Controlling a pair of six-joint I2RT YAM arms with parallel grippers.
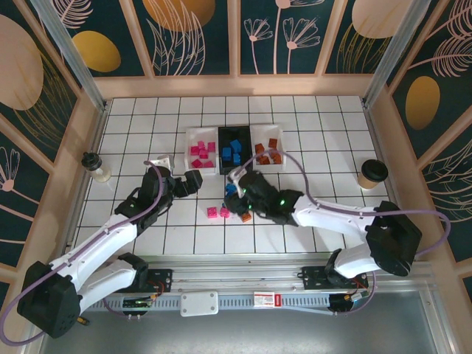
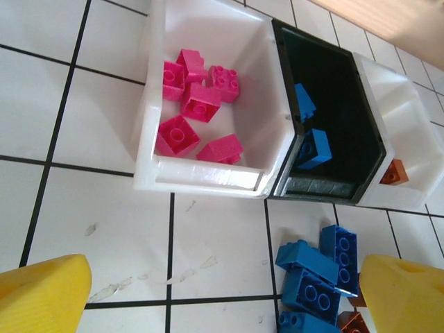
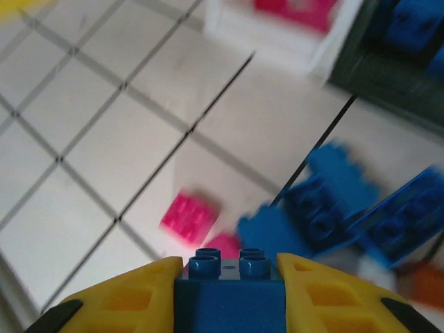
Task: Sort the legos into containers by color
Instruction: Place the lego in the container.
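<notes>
Blue bricks are already in the black tray [image 1: 224, 134] [image 3: 394, 68]. I will move the blue brick outward over that tray with my right gripper next and let go of it there.
Three trays stand side by side: a white tray [image 1: 190, 136] [image 2: 149, 104] of several magenta bricks [image 2: 201, 104], a black tray [image 1: 224, 134] [image 2: 347, 83] with blue bricks [image 2: 313, 148], and a white tray [image 1: 277, 133] [image 2: 409, 132] with orange-brown bricks [image 2: 393, 172]. My right gripper [image 1: 240, 193] [image 3: 229, 267] hangs above the loose pile, shut on a blue brick [image 3: 225, 295]. Below it lie two magenta bricks [image 1: 217, 212] [image 3: 191, 216], blue bricks [image 3: 326, 205] [image 2: 316, 274] and orange ones. My left gripper [image 1: 190, 183] [image 2: 223, 281] is open over bare tiles in front of the magenta tray, holding nothing.
A paper cup with a dark lid [image 1: 373, 173] stands at the right. Near the left wall is a small bottle [image 1: 94, 167]. Wooden walls [image 1: 236, 85] ring the tiled floor. Bare tiles lie to the left and front of the pile.
</notes>
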